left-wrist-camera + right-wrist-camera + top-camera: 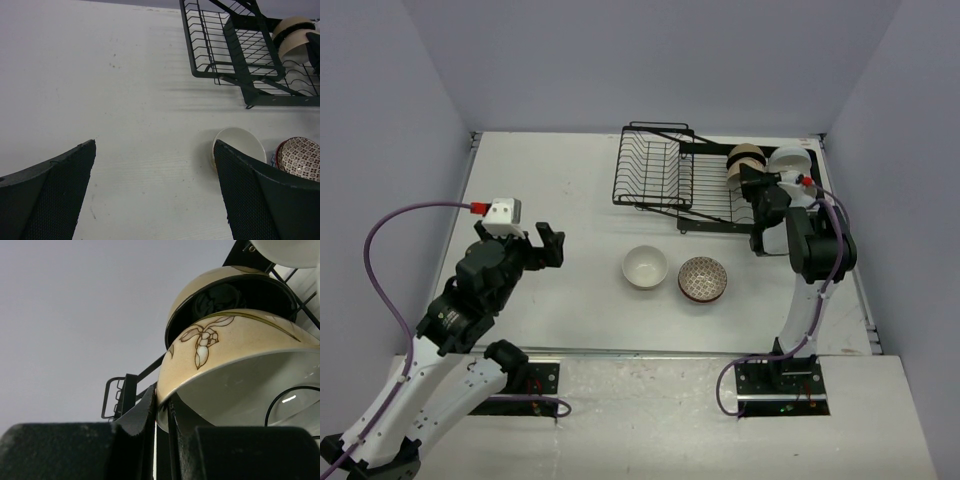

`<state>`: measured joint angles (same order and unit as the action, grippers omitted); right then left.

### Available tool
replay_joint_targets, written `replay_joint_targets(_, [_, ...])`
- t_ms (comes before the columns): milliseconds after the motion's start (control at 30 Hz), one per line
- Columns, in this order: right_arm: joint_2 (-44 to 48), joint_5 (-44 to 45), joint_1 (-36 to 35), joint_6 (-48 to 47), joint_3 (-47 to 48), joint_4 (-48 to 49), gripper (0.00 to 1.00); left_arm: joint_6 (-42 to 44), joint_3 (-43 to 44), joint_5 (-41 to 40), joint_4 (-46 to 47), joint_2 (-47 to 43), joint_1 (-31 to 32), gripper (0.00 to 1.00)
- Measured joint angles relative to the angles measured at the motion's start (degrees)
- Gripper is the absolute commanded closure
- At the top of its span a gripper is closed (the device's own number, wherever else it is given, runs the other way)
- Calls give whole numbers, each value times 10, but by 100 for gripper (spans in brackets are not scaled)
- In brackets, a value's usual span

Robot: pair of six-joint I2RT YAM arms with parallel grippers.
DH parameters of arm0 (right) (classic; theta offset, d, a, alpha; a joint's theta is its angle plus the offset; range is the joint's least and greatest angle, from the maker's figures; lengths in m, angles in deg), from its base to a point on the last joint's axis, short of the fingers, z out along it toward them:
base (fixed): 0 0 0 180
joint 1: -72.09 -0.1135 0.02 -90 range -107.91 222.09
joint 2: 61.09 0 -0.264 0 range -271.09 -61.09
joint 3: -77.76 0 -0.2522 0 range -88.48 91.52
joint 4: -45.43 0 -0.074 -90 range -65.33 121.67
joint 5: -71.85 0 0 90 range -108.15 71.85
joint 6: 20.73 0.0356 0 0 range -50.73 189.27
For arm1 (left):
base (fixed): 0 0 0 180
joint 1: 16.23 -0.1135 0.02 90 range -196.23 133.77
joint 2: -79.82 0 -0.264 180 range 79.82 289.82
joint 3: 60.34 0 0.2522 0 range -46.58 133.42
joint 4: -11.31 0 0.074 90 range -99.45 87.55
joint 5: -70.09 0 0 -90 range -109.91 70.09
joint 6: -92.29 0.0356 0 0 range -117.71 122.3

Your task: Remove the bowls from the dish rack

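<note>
The white bowl (645, 266) is below and to the left in the top view. My right gripper will next move back, across and down so that I can release inside it.
The black wire dish rack (665, 170) stands at the back of the table. Cream bowls (746, 160) and three white bowls (790, 162) stand in its right end. My right gripper (752, 182) is shut on the rim of a cream bowl with a drawn flower (235, 345); one finger is outside the rim, one inside. Behind it stands a bowl with a black inside (232, 297). A white bowl (645, 266) and a reddish-brown patterned bowl (704, 279) sit on the table. My left gripper (542, 245) is open and empty, left of the white bowl (239, 145).
The rack (235, 45) shows at the top right of the left wrist view, with the patterned bowl (301, 157) by the right edge. Grey walls close in the table on three sides. A purple cable (390, 235) loops by the left arm.
</note>
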<state>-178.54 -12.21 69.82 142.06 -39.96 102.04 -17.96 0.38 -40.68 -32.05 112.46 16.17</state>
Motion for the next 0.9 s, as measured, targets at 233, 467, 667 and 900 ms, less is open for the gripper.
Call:
replay_joint_targets(233, [-4, -49, 3, -41, 1, 24, 100, 3, 0, 5, 0, 2, 0, 0])
replay_joint_targets(467, [-4, -103, 13, -60, 5, 28, 100, 3, 0, 9, 0, 2, 0, 0])
replay_joint_targets(667, [-4, -166, 16, -84, 17, 27, 100, 3, 0, 12, 0, 2, 0, 0])
replay_joint_targets(900, [-4, -251, 11, -114, 35, 8, 100, 3, 0, 17, 1, 4, 0, 0])
